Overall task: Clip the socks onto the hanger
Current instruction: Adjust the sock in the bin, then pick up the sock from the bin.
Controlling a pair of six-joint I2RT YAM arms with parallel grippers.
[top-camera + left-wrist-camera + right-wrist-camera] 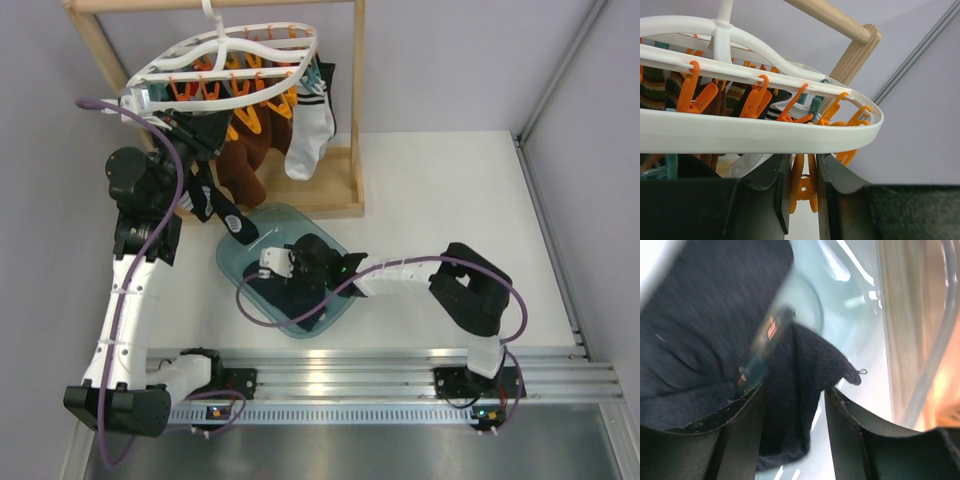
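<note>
My right gripper needs to move outward and turn over the bin (228, 262) to straddle the navy fold's edge, because that fold's loose end points toward the rack's base.
The white lattice hanger (230, 60) hangs from the wooden rack, with orange and teal clips under it. My left gripper (190, 128) is just below the hanger's near rim (765, 132), shut on a dangling orange clip (805, 187). A dark sock with white stripes (225, 212) hangs below that gripper; what holds its top is hidden. My right gripper (290, 262) is down in the translucent bin (228, 262) over several dark socks (300, 300). Its jaws stand open (795, 389) around a fold of navy sock (800, 360), with a gap at the right finger.
Large brown socks (245, 160) and a white sock with dark stripes (305, 140) hang from the hanger's far clips. The wooden rack's post (357, 100) and base (330, 200) stand just behind the bin. A metal rail (400, 370) runs along the near edge.
</note>
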